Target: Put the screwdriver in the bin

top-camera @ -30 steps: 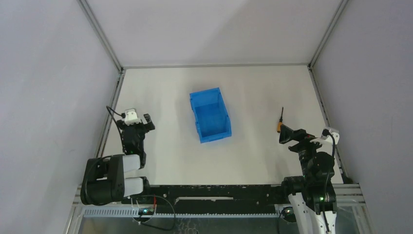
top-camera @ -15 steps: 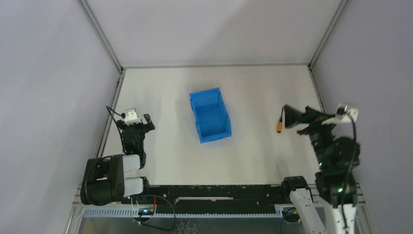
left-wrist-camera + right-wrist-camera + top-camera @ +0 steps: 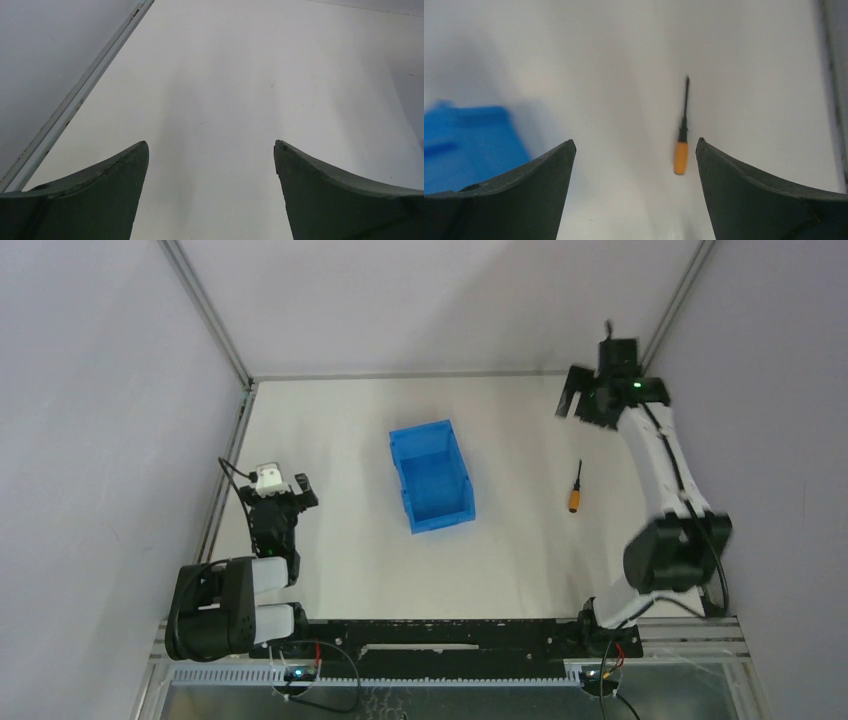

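Observation:
The screwdriver's black stem by the handle (image 3: 576,487) (image 3: 682,135) is below the right gripper's fingers, toward the right in the wrist view, so the right gripper needs to move down and over onto it next.
The screwdriver (image 3: 575,490), orange handle and thin black shaft, lies flat on the white table to the right of the blue bin (image 3: 432,475). My right gripper (image 3: 583,402) hangs high over the far right of the table, well above the screwdriver, and is open and empty. In the right wrist view the screwdriver (image 3: 682,142) shows far below, just inside the right finger, with the bin (image 3: 469,145) blurred at the left; the right gripper (image 3: 635,141) holds nothing. My left gripper (image 3: 283,488) rests low at the left, open and empty (image 3: 211,142).
A metal frame rail (image 3: 228,465) runs along the table's left edge, close to the left gripper; another rail (image 3: 655,440) runs along the right edge. Grey walls enclose the table on three sides.
The right arm has swung up from the near right edge to high over the far right corner. The screwdriver, bin and left arm have stayed put.

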Controlling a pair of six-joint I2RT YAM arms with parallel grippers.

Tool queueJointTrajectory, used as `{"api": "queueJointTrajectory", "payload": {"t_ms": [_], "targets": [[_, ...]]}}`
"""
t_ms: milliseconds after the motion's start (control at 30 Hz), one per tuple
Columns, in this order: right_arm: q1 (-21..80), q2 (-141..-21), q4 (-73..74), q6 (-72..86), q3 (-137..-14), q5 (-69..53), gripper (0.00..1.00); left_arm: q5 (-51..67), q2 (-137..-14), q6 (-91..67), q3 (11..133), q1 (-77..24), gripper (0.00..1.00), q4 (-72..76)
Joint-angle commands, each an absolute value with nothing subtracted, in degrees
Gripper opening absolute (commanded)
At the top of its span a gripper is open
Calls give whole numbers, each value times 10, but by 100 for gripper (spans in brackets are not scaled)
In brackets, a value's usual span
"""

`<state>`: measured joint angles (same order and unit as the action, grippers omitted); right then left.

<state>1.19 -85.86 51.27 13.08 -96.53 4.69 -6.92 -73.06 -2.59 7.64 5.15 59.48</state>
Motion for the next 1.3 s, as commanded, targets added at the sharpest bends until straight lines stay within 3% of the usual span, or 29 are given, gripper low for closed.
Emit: {"api": "queueJointTrajectory", "payload": {"t_ms": [0, 200, 433, 500, 600, 667, 1000, 1267], "targets": [[-3, -945, 557, 122, -892, 70, 95, -71, -721, -21, 104, 50, 100, 618], [-22, -1062, 490, 117, -813, 75, 86, -71, -721, -21, 104, 50, 100, 617], [-42, -1131, 447, 108, -778, 51, 66, -71, -721, -21, 104, 50, 100, 618], [-44, -1146, 445, 98, -778, 45, 49, -71, -721, -21, 104, 49, 100, 618], [-47, -1150, 452, 88, -782, 45, 13, -71, -721, -21, 104, 50, 100, 618], [-47, -1136, 476, 82, -799, 57, 0, -71, -721, -20, 104, 50, 100, 618], [-8, -991, 684, 98, -1012, 109, 0, -71, -721, -21, 104, 50, 100, 618], [172, -981, 720, 167, -1111, 136, 0, -71, -721, -21, 104, 49, 100, 617]]}}
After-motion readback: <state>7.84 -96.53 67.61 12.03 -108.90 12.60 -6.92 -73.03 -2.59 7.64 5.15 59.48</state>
